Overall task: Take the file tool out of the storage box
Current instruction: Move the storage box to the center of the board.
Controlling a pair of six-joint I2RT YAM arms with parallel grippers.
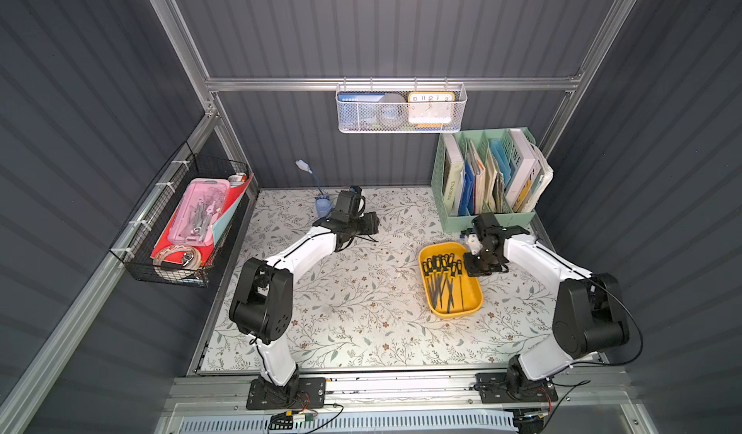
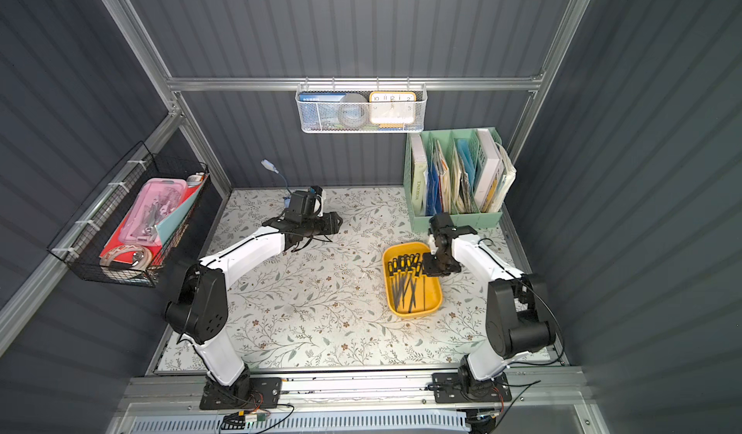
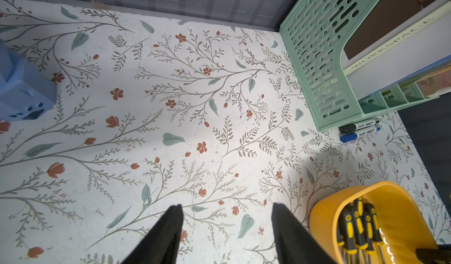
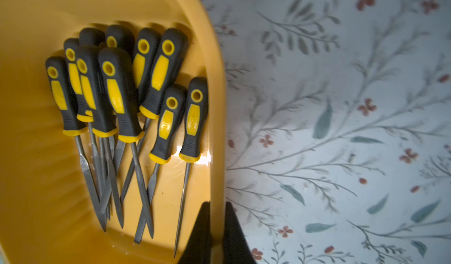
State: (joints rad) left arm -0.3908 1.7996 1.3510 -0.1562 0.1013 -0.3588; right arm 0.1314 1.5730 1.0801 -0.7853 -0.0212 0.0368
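I should next pull the storage box [image 1: 475, 303] sideways by its rim with my right gripper, away from my left gripper, onto the table beside it and let go, because that part of the table is bare.
The storage box [image 1: 475, 303] [image 2: 435, 300] is a shallow mustard-yellow tray on the floral table, right of centre. Several file tools [image 1: 441, 279] [image 2: 405, 279] [image 4: 122, 104] with black-and-yellow handles lie piled inside it. My right gripper [image 4: 217, 203] [image 1: 478, 269] [image 2: 433, 267] is shut on the box's thin side wall [image 4: 218, 104], one finger inside and one outside, touching no file. My left gripper [image 3: 227, 205] [image 1: 371, 223] [image 2: 333, 223] hangs open over bare table at the back, holding nothing. The box [image 3: 324, 216] and some handles [image 3: 358, 226] show beside it in the left wrist view.
A mint-green book organiser [image 1: 482, 211] [image 3: 317, 55] stands at the back right, with two markers [image 3: 358, 129] lying at its foot. A small blue lamp base [image 1: 322, 207] [image 3: 22, 91] stands at the back. A black wire basket [image 1: 180, 219] hangs on the left wall.
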